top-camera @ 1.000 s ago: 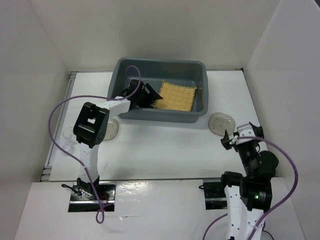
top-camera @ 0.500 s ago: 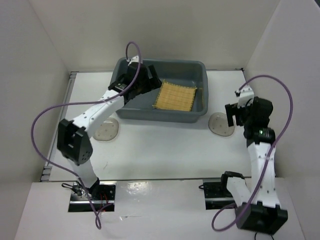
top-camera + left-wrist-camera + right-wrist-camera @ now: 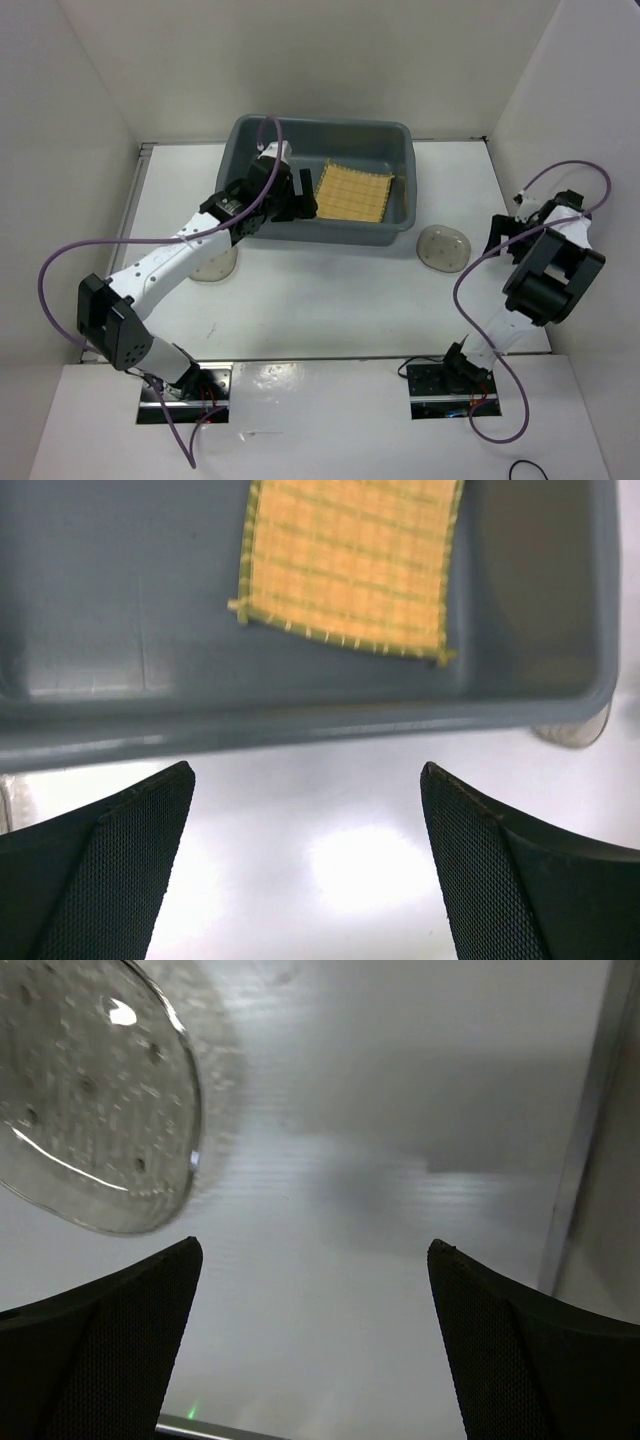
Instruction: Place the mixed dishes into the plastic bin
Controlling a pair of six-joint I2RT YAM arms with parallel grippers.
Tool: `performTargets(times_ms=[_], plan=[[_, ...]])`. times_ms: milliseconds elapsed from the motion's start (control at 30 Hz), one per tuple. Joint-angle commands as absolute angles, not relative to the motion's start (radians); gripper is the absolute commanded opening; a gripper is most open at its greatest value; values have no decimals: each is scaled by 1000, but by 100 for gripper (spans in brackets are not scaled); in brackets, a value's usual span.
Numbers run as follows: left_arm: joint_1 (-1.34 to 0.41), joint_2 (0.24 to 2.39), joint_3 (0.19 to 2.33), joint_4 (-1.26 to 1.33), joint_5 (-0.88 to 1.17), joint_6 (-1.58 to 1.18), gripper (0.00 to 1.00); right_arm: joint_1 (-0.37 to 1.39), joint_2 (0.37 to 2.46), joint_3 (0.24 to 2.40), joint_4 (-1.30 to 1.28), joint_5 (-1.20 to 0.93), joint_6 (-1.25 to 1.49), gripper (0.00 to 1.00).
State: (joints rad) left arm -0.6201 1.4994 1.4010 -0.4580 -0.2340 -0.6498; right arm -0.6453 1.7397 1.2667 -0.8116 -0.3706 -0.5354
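The clear plate's rim facing away from the bin is nearest to my right gripper's open fingers, so next I should lower that gripper and move it toward the plate, onto that rim.
The dark grey plastic bin stands at the back centre, with the tan-yellow woven mat lying flat in its right half. My left gripper is open and empty over the bin's near wall. In the left wrist view, the mat and the bin wall lie beyond the left gripper. A clear plate lies on the table right of the bin. My right gripper is open and empty to the right of it. In the right wrist view the plate is at upper left of the right gripper. The cup is not visible.
A second clear plate lies on the table front left of the bin, partly under my left arm. White enclosure walls stand close on the left, back and right. The table's right edge strip runs near my right gripper.
My left gripper has drawn back from over the bin's interior to its near wall. My right arm has swung right, carrying its open gripper away from the plate.
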Motion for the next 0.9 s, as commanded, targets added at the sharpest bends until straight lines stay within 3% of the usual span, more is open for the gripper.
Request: performTargets(times_ms=[0, 433, 600, 733, 767, 833, 867], plan=[[-627, 1415, 1346, -448, -253, -607, 100, -683, 1770, 1290, -893, -451, -594, 98], [-657, 1394, 1293, -509, -232, -626, 100, -506, 1998, 1321, -934, -508, -589, 98], [-657, 1404, 1307, -708, -223, -604, 100, -483, 2077, 1330, -945, -488, -578, 98], [-657, 1361, 1330, -822, -121, -643, 100, -453, 2088, 1318, -945, -499, -552, 52], [-657, 1348, 1330, -853, -104, -652, 100, -453, 2074, 1309, -931, -499, -526, 30], [-657, 1307, 1342, -862, -72, -670, 100, -453, 2059, 1308, -899, -499, -491, 14], [-657, 1298, 1353, -889, -72, -682, 100, -453, 2059, 1308, -899, -488, -456, 0]])
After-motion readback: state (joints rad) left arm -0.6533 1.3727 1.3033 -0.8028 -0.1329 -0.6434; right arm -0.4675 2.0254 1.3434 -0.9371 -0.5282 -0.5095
